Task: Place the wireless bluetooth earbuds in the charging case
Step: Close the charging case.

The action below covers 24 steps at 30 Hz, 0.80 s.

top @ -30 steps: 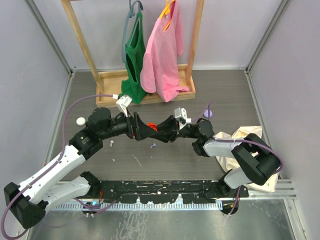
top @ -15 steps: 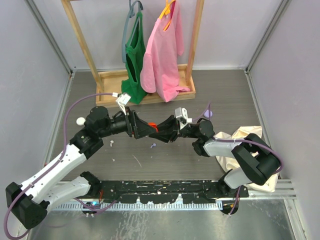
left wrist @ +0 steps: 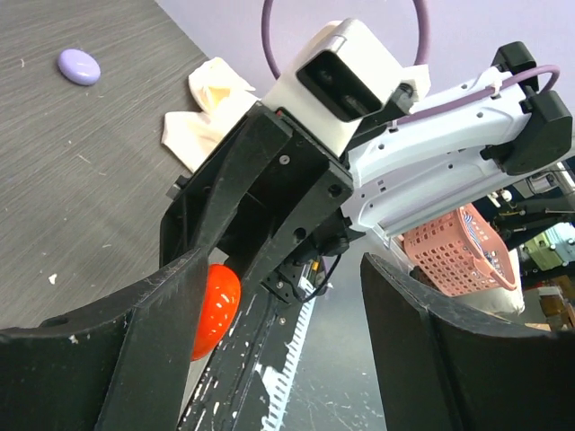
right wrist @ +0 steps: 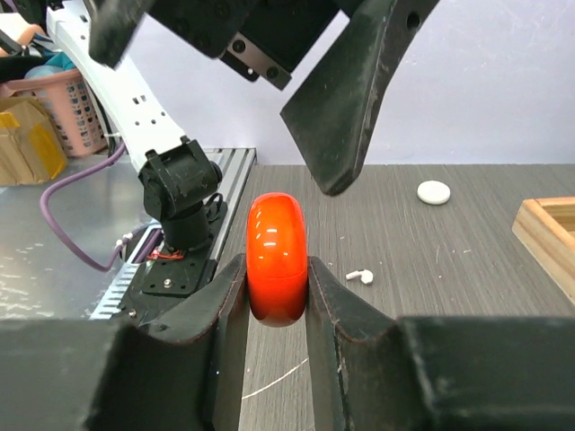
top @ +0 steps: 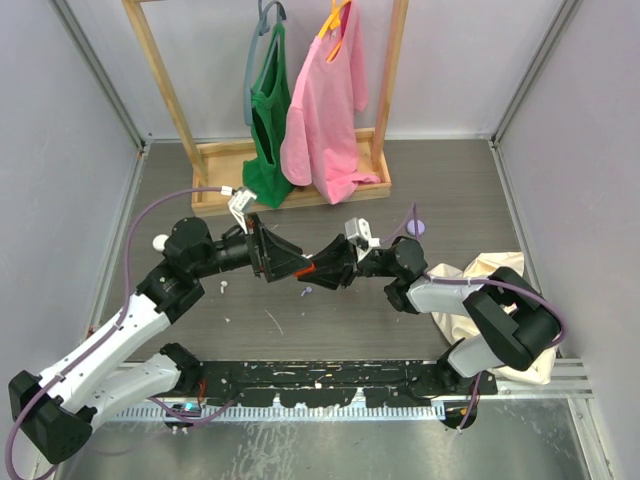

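The case (right wrist: 277,256) goes outward and down toward the lavender disc next, and my right gripper releases it on the tabletop, as clear table shows beside the rack.
My right gripper (right wrist: 277,289) is shut on the glossy orange-red charging case (right wrist: 277,256), holding it closed and edge-up above the table; the case also shows in the top view (top: 308,268). My left gripper (left wrist: 287,359) is open and empty. Its fingers reach toward the case (left wrist: 216,305), which sits by the left finger, apart from it. In the top view the two grippers (top: 290,260) (top: 318,268) meet tip to tip. One tiny lavender earbud (top: 307,291) lies on the table just below them. A second pale earbud (top: 222,285) (right wrist: 361,276) lies further left.
A white disc (top: 160,241) (right wrist: 434,192) lies at far left and a lavender disc (top: 416,227) (left wrist: 79,65) at right. A wooden rack (top: 215,160) with green and pink garments stands at the back. A cream cloth (top: 480,275) lies at right.
Both grippers have shifted slightly left together. The case has stayed in the right gripper. The earbuds on the table have not moved.
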Motion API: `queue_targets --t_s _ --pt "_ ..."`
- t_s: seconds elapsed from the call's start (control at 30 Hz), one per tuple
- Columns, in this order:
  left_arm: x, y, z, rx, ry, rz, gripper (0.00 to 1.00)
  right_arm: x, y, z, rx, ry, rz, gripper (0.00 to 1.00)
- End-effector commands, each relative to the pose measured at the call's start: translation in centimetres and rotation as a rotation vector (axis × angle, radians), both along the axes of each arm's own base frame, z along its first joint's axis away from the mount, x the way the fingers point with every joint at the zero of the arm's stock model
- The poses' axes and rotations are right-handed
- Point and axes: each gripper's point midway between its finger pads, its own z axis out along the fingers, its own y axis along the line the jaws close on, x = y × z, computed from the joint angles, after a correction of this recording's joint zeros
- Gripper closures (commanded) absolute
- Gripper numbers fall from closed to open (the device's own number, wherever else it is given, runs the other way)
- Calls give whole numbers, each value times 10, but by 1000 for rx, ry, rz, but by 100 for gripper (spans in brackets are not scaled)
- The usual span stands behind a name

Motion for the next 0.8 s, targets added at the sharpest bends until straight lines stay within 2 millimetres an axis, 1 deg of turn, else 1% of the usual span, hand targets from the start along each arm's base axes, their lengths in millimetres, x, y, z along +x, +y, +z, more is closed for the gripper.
queue_targets --t_s 0.0,0.07,0.17,0.27,0.33,0.4,0.47,0.5,0.63,0.7,0.77 --pt "-7 2 24 -63 -91 -23 30 -5 -3 9 10 -60 5 99" --pt "-4 4 21 -46 -93 4 28 -3 -3 8 1 -63 -7 99" --pt "3 12 10 11 -83 69 25 2 -4 4 -21 -49 -40 99" --pt "12 27 -2 93 -76 168 21 14 -5 -3 -60 17 -102 99" --pt "20 41 -12 177 -60 254 18 26 -6 -7 -94 75 -156 99" --pt "26 61 -23 275 -45 348 15 36 -9 -14 -132 131 -209 99" --pt "30 80 -27 352 -45 432 13 49 -13 -23 -172 189 -270 99" --pt "30 88 -30 387 -43 462 10 56 -15 -27 -186 215 -305 99" --pt "31 120 -34 514 -42 570 4 81 -28 -44 -240 332 -419 98" --pt "31 136 -34 576 -52 615 1 97 -36 -53 -270 399 -488 98" --pt "31 149 -32 634 -77 648 2 113 -46 -63 -297 466 -561 99"
